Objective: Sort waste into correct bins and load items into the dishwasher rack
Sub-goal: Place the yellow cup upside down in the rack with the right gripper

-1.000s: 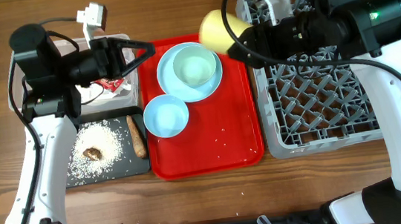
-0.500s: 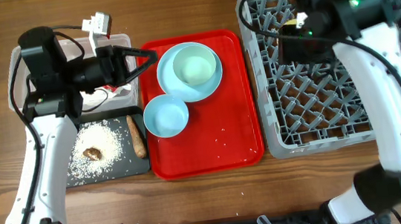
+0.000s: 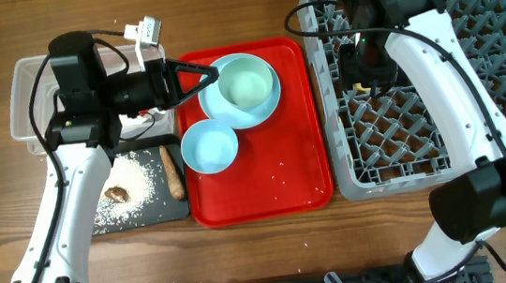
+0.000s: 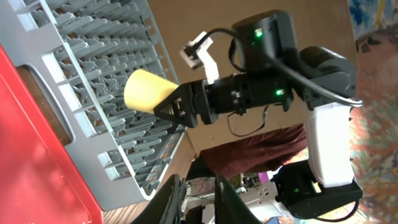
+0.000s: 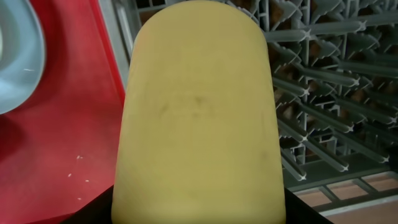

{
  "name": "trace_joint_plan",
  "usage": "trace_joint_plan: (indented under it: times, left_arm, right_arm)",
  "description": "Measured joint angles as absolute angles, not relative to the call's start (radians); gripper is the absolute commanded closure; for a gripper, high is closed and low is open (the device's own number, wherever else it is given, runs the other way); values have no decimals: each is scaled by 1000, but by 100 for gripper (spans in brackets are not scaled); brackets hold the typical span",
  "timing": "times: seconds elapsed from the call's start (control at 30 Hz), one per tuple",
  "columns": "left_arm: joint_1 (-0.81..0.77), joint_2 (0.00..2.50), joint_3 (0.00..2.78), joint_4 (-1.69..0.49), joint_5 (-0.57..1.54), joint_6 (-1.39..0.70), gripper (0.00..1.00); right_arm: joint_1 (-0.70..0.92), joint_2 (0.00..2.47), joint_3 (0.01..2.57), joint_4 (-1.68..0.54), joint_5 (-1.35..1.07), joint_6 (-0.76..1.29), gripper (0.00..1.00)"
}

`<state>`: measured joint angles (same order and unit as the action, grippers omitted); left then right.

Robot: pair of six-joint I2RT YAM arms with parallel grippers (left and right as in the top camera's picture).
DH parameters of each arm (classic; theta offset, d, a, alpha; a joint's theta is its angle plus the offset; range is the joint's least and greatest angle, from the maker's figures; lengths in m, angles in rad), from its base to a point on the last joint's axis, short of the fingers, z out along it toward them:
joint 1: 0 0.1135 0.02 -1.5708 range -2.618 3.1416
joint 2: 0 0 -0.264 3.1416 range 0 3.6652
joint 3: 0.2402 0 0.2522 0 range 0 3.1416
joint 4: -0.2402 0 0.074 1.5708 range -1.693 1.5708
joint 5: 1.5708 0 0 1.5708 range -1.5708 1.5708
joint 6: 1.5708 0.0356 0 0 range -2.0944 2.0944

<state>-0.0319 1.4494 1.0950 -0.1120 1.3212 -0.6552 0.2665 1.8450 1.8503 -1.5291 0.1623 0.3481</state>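
My right gripper will next lower the cup onto the pegs of the grey dishwasher rack (image 5: 287,88), near the rack's edge by the red tray.
The yellow cup (image 5: 199,112) fills the right wrist view, and my right gripper (image 5: 199,213) is shut on it. From the left wrist camera the cup (image 4: 146,92) hangs sideways over the grey dishwasher rack (image 4: 93,74), held by the right gripper (image 4: 173,104). From overhead, that arm hides the cup above the rack's (image 3: 423,142) left part. My left gripper (image 3: 201,73) hovers by the light blue plate (image 3: 268,107), narrowly open and empty. The pale green bowl (image 3: 247,84) sits on the plate, and the smaller blue bowl (image 3: 208,148) is beside it.
The dishes stand on a red serving tray (image 3: 275,172). Left of it, a black tray (image 3: 151,204) holds white crumbs (image 3: 134,176), a brown lump (image 3: 115,192) and a sausage stick (image 3: 173,173). A clear tub (image 3: 27,99) lies partly under my left arm.
My right arm has swung right with the cup, from the red tray's back corner to above the rack. My left gripper has shifted slightly right toward the plate.
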Motion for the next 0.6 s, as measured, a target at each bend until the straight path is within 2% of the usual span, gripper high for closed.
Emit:
trace_joint_plan:
  times: [0.13, 0.43, 0.53, 0.6]
  left_arm:
    - [-32, 1449, 1095, -113, 1314, -655, 82]
    - [-32, 1449, 1095, -124, 1306, -655, 82]
    - [-32, 1449, 1095, -124, 1306, -655, 81]
    - [-32, 1449, 1095, -124, 1306, -655, 81]
  right_arm:
    - [265, 1847, 1777, -1486, 162, 348, 51]
    - [265, 1848, 1717, -1415, 162, 348, 51]
    - [265, 1848, 1713, -1407, 162, 348, 36]
    - [265, 1848, 1710, -1404, 162, 349, 30]
